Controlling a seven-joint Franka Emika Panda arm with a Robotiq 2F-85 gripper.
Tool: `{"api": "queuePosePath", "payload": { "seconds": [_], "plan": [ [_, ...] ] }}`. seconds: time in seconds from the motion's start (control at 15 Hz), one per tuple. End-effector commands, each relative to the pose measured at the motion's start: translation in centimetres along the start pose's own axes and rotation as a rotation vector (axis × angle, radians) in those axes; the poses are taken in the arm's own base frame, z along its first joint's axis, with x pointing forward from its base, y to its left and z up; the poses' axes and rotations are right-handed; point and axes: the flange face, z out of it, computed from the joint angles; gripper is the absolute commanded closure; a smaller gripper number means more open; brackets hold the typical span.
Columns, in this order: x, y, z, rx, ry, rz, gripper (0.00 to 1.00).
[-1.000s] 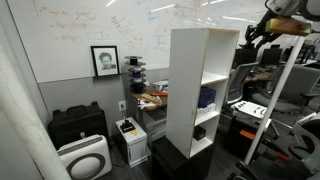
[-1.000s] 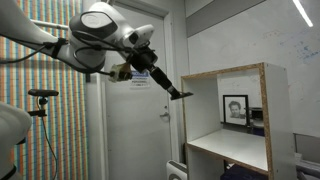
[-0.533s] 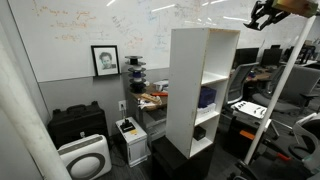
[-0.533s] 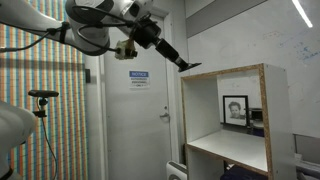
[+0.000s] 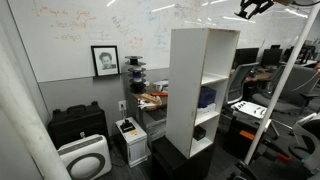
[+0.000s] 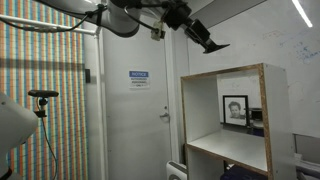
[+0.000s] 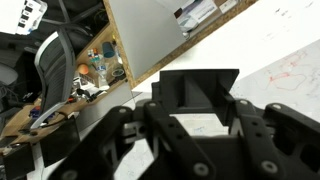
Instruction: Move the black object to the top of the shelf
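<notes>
The black object still hangs above the shelf's top board, so my gripper will move outward over it and lower the object onto it.
The tall white shelf (image 5: 200,85) stands mid-room; its top board with a wooden edge shows in an exterior view (image 6: 225,72). My gripper (image 6: 208,40) is shut on the black object (image 6: 214,45) and holds it in the air above the shelf's top. In an exterior view the gripper (image 5: 252,8) is near the ceiling, to the right of the shelf top. In the wrist view the black object (image 7: 195,88) sits between the fingers, with the shelf (image 7: 165,35) behind it.
A framed portrait (image 5: 104,60) hangs on the whiteboard wall. A black case (image 5: 78,125) and a white air purifier (image 5: 83,158) sit on the floor. Desks with clutter (image 5: 255,95) stand beside the shelf. A white door (image 6: 135,100) is behind the arm.
The arm has risen and moved toward the shelf with the black object, from below the top board's level to above it.
</notes>
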Motion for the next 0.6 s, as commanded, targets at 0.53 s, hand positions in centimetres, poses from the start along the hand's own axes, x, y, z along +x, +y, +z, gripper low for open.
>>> {"api": "queuePosePath", "payload": {
  "seconds": [0.53],
  "plan": [
    [5.1,-8.3,13.1,-0.038,-0.159,-0.049,0.75]
  ]
}}
